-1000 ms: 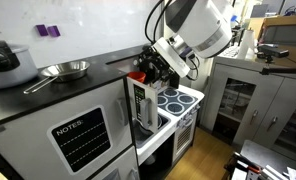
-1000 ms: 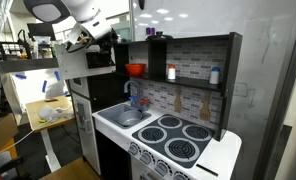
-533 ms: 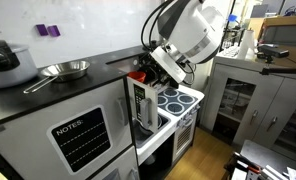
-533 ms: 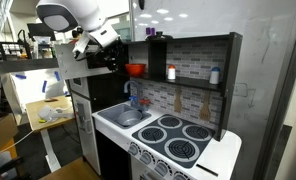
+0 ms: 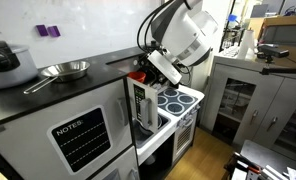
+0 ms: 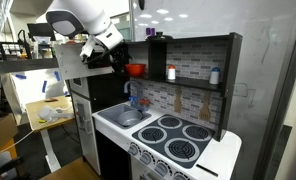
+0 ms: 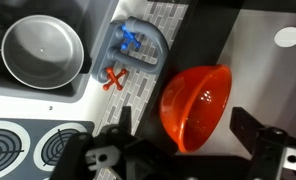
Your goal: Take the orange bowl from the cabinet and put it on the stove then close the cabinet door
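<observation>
My gripper eases toward the shelf onto the bowl's rim next and closes there, since the orange bowl's near rim (image 6: 133, 68) (image 7: 183, 140) shows between the open fingers.
The orange bowl (image 6: 135, 69) sits on the shelf of the dark cabinet (image 6: 193, 41) above the toy sink. In the wrist view the orange bowl (image 7: 196, 103) lies tilted between my gripper's (image 7: 185, 123) two black fingers (image 7: 245, 128), which stand wide apart and do not touch it. My gripper (image 6: 118, 62) is open at the cabinet's mouth, right beside the bowl. The white-framed cabinet door (image 5: 140, 105) stands swung open below my gripper (image 5: 150, 72). The white stove (image 6: 178, 137) with its dark blue-ringed burners lies lower down, beside the sink, and is bare.
A grey toy sink (image 7: 43, 50) with a grey faucet (image 7: 128, 40) lies under the shelf. Two small jars (image 6: 171, 72) stand further along the shelf. A grey pan (image 5: 68, 69) rests on the counter above the steel unit (image 5: 80, 135); a grey glass-door cabinet (image 5: 238, 95) stands beyond.
The arm has reached further toward the cabinet, bringing the open gripper up to the orange bowl. The bowl and the door have not moved.
</observation>
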### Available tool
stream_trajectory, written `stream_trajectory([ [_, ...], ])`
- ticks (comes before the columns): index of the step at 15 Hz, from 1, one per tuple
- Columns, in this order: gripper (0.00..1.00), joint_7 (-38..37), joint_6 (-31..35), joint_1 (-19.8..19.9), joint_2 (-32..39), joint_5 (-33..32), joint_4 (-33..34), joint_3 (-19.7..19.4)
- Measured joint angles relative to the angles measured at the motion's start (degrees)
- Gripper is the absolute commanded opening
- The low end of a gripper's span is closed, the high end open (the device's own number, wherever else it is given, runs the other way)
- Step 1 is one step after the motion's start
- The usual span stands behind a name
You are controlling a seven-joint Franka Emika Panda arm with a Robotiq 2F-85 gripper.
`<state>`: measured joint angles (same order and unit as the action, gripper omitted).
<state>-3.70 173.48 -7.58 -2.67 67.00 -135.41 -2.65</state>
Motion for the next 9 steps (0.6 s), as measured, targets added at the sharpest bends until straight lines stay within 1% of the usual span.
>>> stream_trajectory([
  [7, 1.0, 3.4, 0.6, 0.0, 3.1, 3.0, 2.9, 0.0],
  [8, 0.75, 3.7, 0.6, 0.0, 3.5, 3.2, 3.2, 0.0],
  [9, 0.74, 3.9, 0.7, 0.0, 3.8, 3.3, 3.5, 0.0],
])
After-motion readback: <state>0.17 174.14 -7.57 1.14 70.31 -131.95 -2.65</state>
